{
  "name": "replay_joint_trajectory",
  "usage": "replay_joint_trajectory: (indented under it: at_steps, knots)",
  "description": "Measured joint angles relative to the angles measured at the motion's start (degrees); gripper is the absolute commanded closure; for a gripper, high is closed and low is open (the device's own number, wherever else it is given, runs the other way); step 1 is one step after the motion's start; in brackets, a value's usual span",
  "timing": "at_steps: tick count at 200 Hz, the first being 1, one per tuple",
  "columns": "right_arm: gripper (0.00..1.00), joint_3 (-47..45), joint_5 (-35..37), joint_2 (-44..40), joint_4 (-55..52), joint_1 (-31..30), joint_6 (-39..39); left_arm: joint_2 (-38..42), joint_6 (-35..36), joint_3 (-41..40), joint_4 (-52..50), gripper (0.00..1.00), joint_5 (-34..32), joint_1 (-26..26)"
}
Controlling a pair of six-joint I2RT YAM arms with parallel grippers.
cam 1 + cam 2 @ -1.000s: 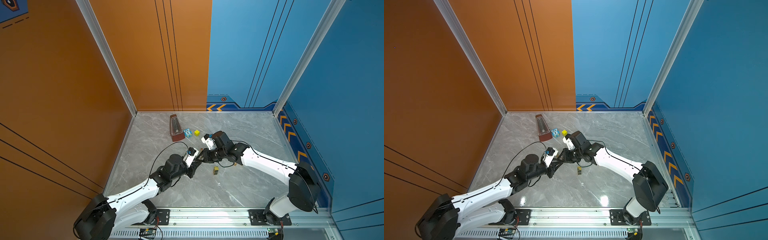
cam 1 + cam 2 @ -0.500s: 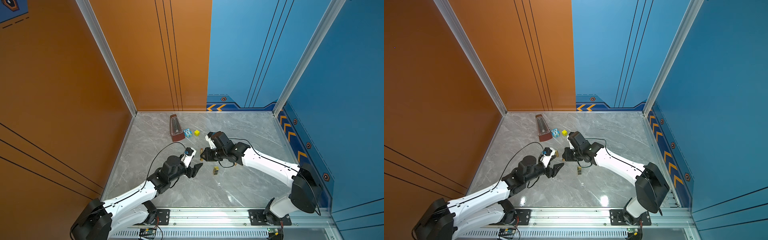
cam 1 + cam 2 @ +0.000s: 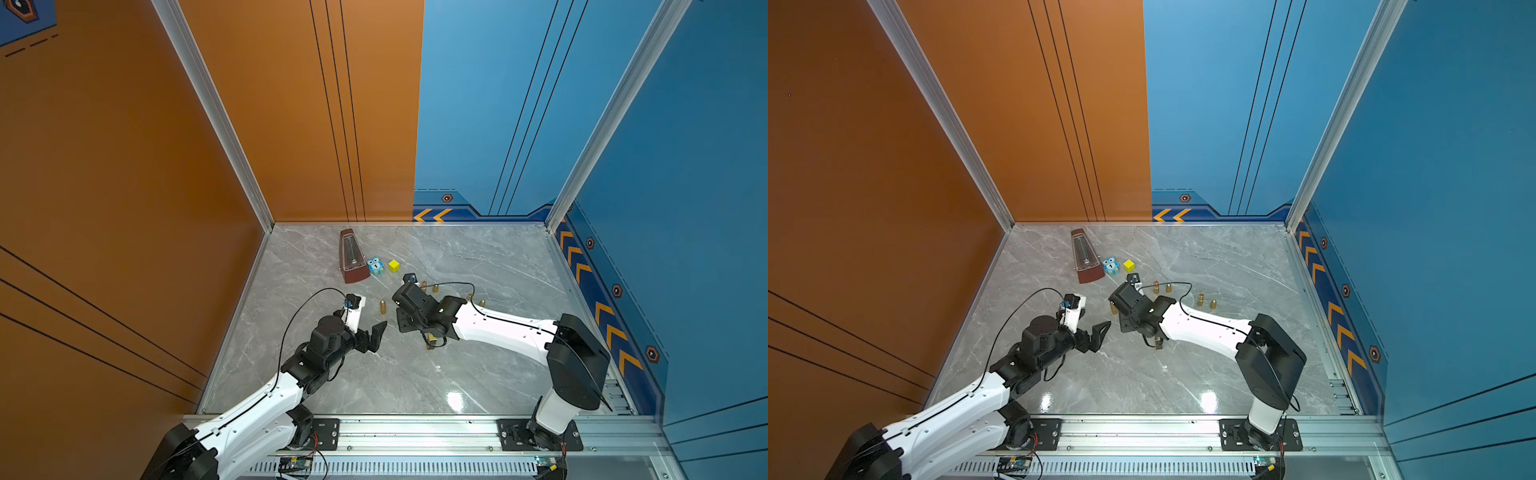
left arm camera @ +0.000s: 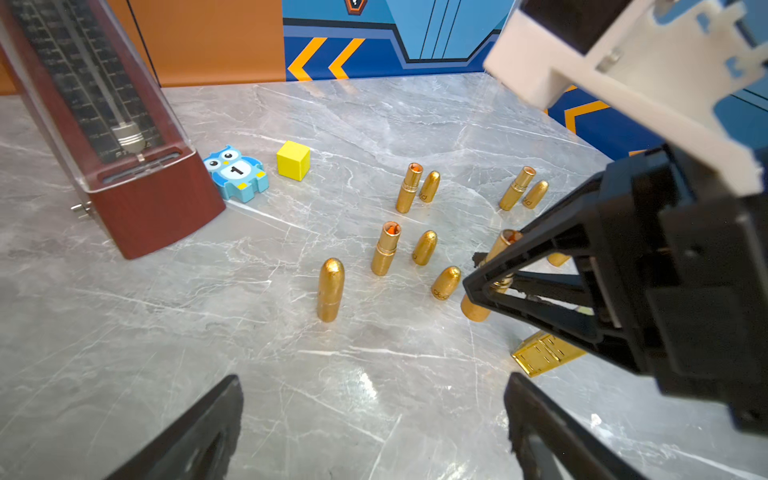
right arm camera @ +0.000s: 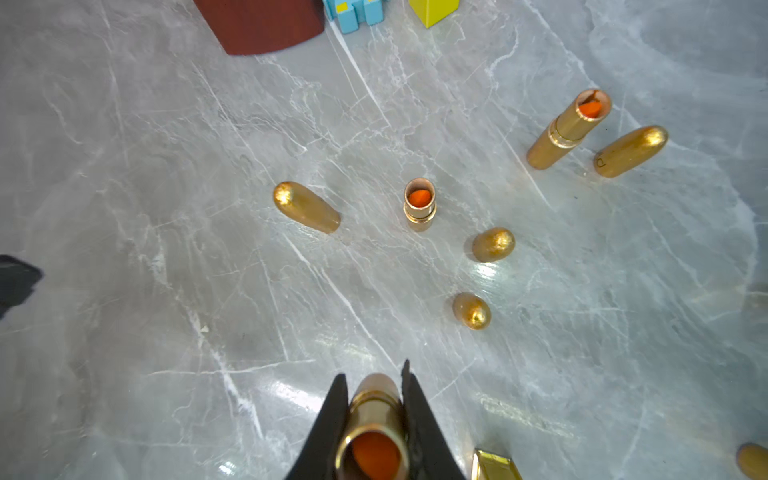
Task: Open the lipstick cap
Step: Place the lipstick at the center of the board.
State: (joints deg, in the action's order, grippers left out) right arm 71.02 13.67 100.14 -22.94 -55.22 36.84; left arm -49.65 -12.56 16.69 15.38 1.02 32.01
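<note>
The lipstick's cap is off, so my right gripper will next go down onto the bare marble point(image 5: 408, 296) beside the nearer loose cap below it and let go of the gold lipstick point(image 5: 374, 415).
My right gripper point(image 5: 374, 386) is shut on a gold lipstick point(image 5: 374, 415) with no cap, its orange stick showing in the open end. In the left wrist view the same right gripper point(image 4: 473, 274) holds this lipstick point(image 4: 505, 241) upright just above the table. A loose gold cap point(image 4: 446, 282) lies beside it. One capped lipstick point(image 4: 330, 289) stands apart, also visible in a top view point(image 3: 382, 306). My left gripper point(image 4: 374, 395) is open and empty, a short way from the right gripper point(image 3: 402, 322) in a top view.
Several uncapped lipsticks point(image 4: 385, 248) and loose caps point(image 4: 424, 247) stand in pairs on the grey marble table. A metronome point(image 3: 352, 257), a blue owl block point(image 3: 375, 266) and a yellow cube point(image 3: 394, 266) sit behind. A gold rectangular piece point(image 4: 544, 353) lies by the right gripper.
My left gripper has gone from shut to wide open and has drawn back from the right gripper. The right gripper keeps hold of the lipstick and has shifted slightly.
</note>
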Motion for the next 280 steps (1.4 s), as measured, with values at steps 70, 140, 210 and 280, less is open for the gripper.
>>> replay_joint_trajectory:
  at_steps: [70,140,210,280]
  knots:
    - [0.81,-1.25,7.26,6.54,9.18,-0.33,-3.76,-0.70,-2.51,-0.61,-0.66,0.01,-0.17,-2.73]
    - [0.81,-2.71,8.02,9.18,14.97,0.66,-5.57,-2.25,-2.56,-0.61,-0.66,0.01,-0.13,-3.23]
    - [0.79,-4.76,7.69,10.80,18.10,0.90,-5.97,-3.85,-2.54,-0.61,-0.66,0.01,0.09,-3.26]
    - [0.77,-6.12,7.58,10.88,20.87,0.83,-5.90,-4.22,-2.54,-0.59,-0.66,0.02,0.50,-3.34]
